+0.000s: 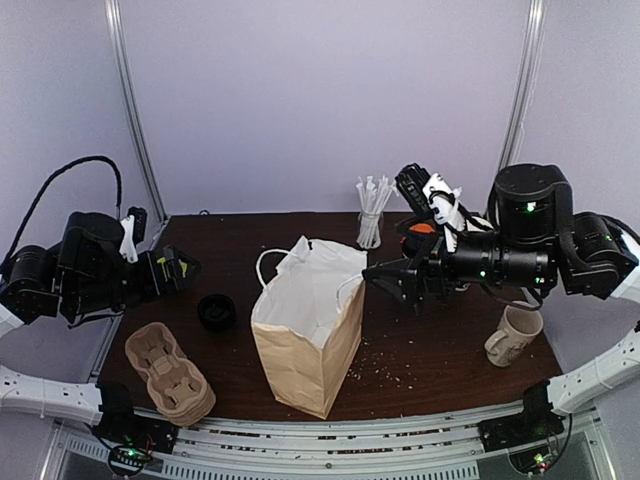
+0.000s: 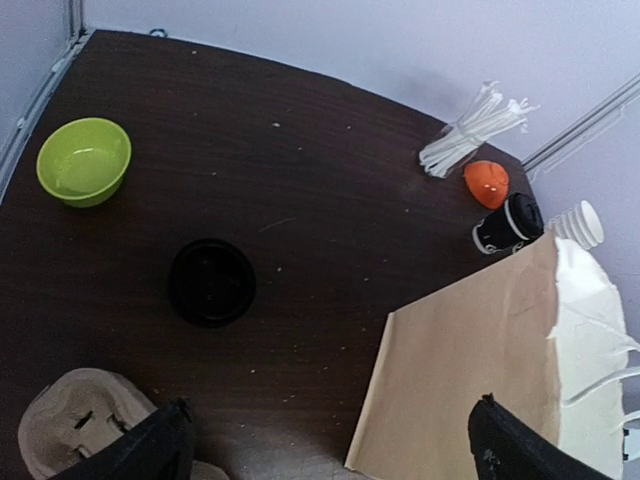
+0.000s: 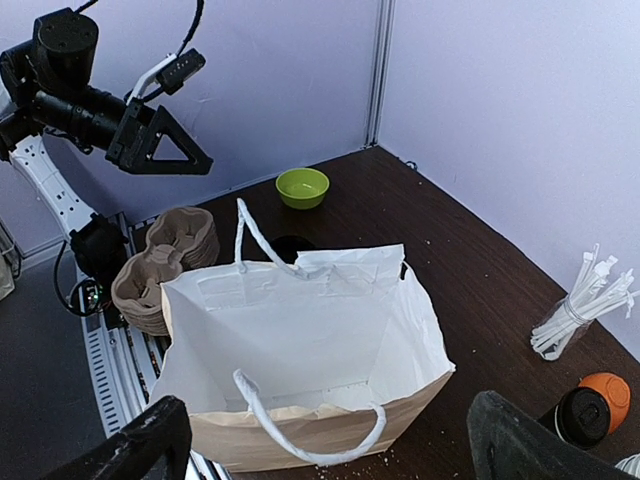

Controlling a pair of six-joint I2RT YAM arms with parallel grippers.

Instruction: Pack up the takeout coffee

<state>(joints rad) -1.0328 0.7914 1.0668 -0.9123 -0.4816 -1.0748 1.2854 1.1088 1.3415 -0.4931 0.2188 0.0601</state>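
The pulp cup carriers sit below my left gripper, so it needs to tilt and lower astride the far hollow's raised rim toward the bag to pinch it.
The takeout coffee (image 2: pixel 507 224), a black lidded cup with white print, stands at the table's far right beside an orange lid (image 2: pixel 487 182). Its lid (image 3: pixel 578 418) also shows in the right wrist view; in the top view my right arm hides it. The brown paper bag (image 1: pixel 305 335) stands open mid-table, and its white inside (image 3: pixel 300 340) holds nothing. My right gripper (image 1: pixel 380 278) hangs open by the bag's right rim, nothing between its fingers (image 3: pixel 130 450). My left gripper (image 1: pixel 183 268) is open and empty, raised left of the bag.
A low black round thing (image 1: pixel 216 312) lies left of the bag. Stacked pulp cup carriers (image 1: pixel 170 372) sit front left, a green bowl (image 2: pixel 84 160) far left. Straws in a glass (image 1: pixel 372 215) and white cups (image 2: pixel 580 222) stand at the back, a cream mug (image 1: pixel 513 335) right.
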